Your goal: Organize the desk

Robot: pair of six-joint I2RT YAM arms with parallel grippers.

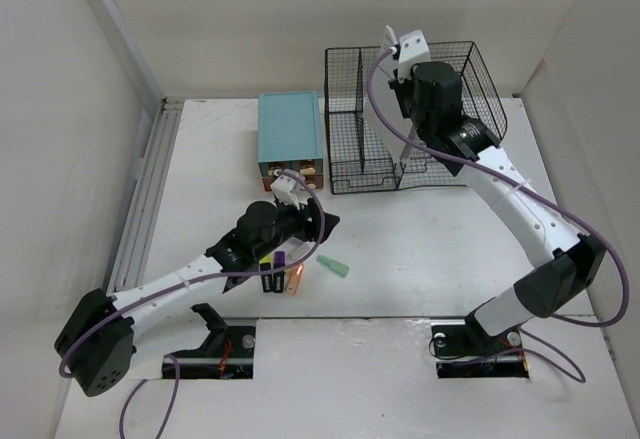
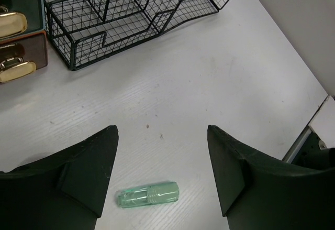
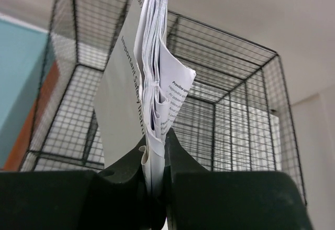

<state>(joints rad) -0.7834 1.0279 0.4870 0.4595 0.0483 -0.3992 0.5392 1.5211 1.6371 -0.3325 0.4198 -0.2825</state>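
The robot's right gripper will go down and to the left in the top view, because the rack's middle slot is there, and release the booklet (image 3: pixel 152 67) inside.
The white desk (image 1: pixel 430 249) carries a small translucent green bottle (image 1: pixel 334 267) lying on its side. In the left wrist view this green bottle (image 2: pixel 148 195) rests on the desk (image 2: pixel 209 78) between and below my fingertips, nearer the left finger (image 2: pixel 89 167) and touching neither. My left gripper (image 2: pixel 162 131) is open and holds nothing; from above the left gripper (image 1: pixel 322 227) hovers just beyond the bottle. My right gripper (image 3: pixel 157 143) is shut on a folded paper booklet (image 3: pixel 152 67), held upright over the black wire rack (image 3: pixel 235 109). From above, the right gripper (image 1: pixel 410 85) points down into the rack (image 1: pixel 345 149).
A teal-topped drawer box (image 1: pixel 290 127) stands left of the rack, its gold handles (image 2: pixel 13 25) facing the arms. Several highlighters (image 1: pixel 275 277) lie under the left forearm. A grey rail (image 1: pixel 145 189) runs along the desk's left edge, and walls close in on both sides.
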